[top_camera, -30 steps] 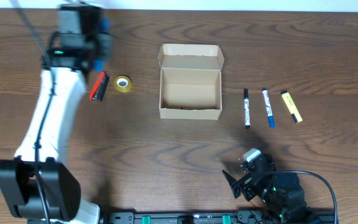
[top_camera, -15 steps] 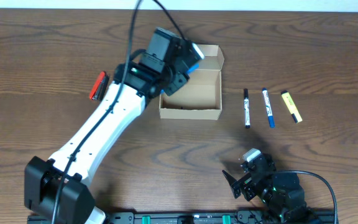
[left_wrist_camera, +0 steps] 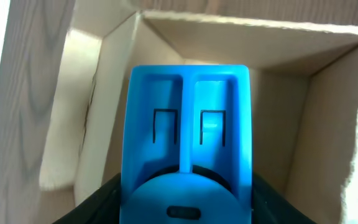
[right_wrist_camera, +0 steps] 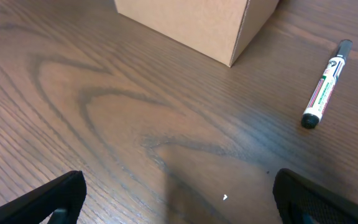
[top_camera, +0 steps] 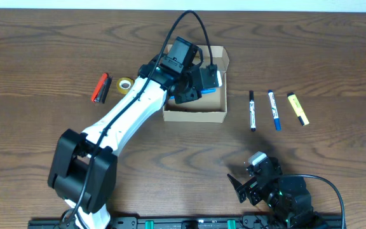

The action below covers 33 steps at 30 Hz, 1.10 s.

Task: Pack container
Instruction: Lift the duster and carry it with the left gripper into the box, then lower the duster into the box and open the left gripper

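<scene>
My left gripper lowers the blue plastic object between the box's cardboard sides toward the box's bottom [top_camera: 203, 103] [left_wrist_camera: 275, 127] next, since it still hangs high over the box's open inside.
The container, a tan cardboard box [top_camera: 194, 116] with its flap lid open, stands at the table's middle. My left gripper [top_camera: 203, 81] is over the box's middle, shut on a blue plastic object [top_camera: 211, 88]. In the left wrist view the blue object [left_wrist_camera: 188, 124] fills the middle, pointing into the box's interior [left_wrist_camera: 291, 118]; the fingertips show low on both sides of it. My right gripper [top_camera: 250, 181] is open and empty near the front edge. In its wrist view the jaws [right_wrist_camera: 185, 199] hover over bare wood, with the box corner [right_wrist_camera: 197, 18] ahead.
A black marker [top_camera: 252, 110], a blue marker [top_camera: 274, 109] and a yellow highlighter [top_camera: 298, 109] lie right of the box. The black marker also shows in the right wrist view [right_wrist_camera: 325, 93]. A red-and-black item [top_camera: 101, 88] and a yellow tape roll [top_camera: 126, 85] lie to the left.
My left arm has swung from the far left of the table to over the box, carrying the blue object. The right arm has not moved.
</scene>
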Tool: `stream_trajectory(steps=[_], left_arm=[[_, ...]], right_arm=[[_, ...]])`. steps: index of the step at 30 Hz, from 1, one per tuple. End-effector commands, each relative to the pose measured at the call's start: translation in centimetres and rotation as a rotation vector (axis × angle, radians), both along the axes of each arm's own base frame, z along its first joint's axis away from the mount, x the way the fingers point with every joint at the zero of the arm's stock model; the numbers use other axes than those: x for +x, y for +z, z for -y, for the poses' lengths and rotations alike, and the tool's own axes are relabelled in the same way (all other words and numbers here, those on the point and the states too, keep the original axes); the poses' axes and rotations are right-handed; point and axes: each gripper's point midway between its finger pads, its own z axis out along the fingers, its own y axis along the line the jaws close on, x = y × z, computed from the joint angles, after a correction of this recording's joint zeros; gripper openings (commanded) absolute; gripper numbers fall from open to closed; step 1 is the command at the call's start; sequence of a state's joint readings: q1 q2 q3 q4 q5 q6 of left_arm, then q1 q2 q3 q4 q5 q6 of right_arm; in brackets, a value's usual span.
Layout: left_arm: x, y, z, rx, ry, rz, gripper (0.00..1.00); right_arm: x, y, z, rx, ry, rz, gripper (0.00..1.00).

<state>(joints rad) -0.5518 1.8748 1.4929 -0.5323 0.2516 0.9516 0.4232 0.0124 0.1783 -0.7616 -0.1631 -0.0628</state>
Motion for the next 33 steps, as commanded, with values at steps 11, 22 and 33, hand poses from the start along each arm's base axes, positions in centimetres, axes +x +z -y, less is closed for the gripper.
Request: stream_trajectory(steps=[11, 22, 33], left_arm=[[-0.6, -1.5, 1.4, -0.019, -0.148, -0.016, 0.28], [-0.9, -3.7, 1.1, -0.005, -0.147, -0.077, 0.28], [-1.6, -5.7, 0.4, 0.021, -0.12, -0.157, 0.31]], right_arm=[[-0.1, -0.3, -0.1, -0.013, 0.016, 0.003, 0.99], [-0.1, -0.3, -0.1, -0.012, 0.016, 0.003, 0.99], [-0.1, -0.3, -0.1, -0.012, 0.016, 0.003, 0.99]])
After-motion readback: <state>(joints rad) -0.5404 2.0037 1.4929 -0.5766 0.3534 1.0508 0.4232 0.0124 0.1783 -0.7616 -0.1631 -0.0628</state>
